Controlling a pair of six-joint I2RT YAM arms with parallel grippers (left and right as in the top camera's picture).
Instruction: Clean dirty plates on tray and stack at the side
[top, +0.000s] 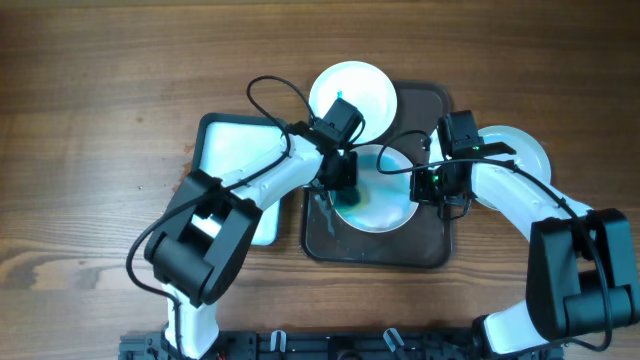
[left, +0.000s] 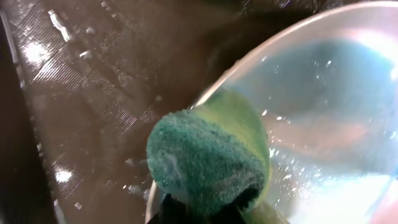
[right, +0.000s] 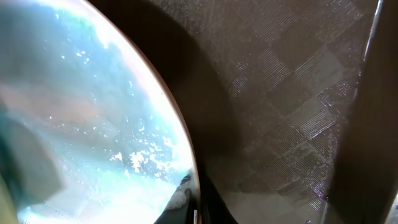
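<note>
I should lift the sponge with my left gripper, carry it to the plate-free white rectangular tray (top: 236, 150) on the gripper's left in the overhead view, and release it there.
A wet white plate (top: 385, 200) lies on the dark brown tray (top: 330, 245). My left gripper (top: 343, 185) is shut on a green sponge (left: 205, 158) and presses it on the plate's left part (left: 323, 106). My right gripper (top: 430, 190) is shut on the plate's right rim (right: 189, 168); one finger lies on the plate's wet inner face, the other under it. A second white plate (top: 355, 90) sits at the tray's far edge. A third white plate (top: 525, 150) lies to the right of the tray, partly under my right arm.
A white rectangular tray (top: 235, 150) stands left of the brown tray, under my left arm. The brown tray's ribbed floor (right: 292, 112) is wet and shows water drops in the left wrist view (left: 93, 93). Wooden table all round.
</note>
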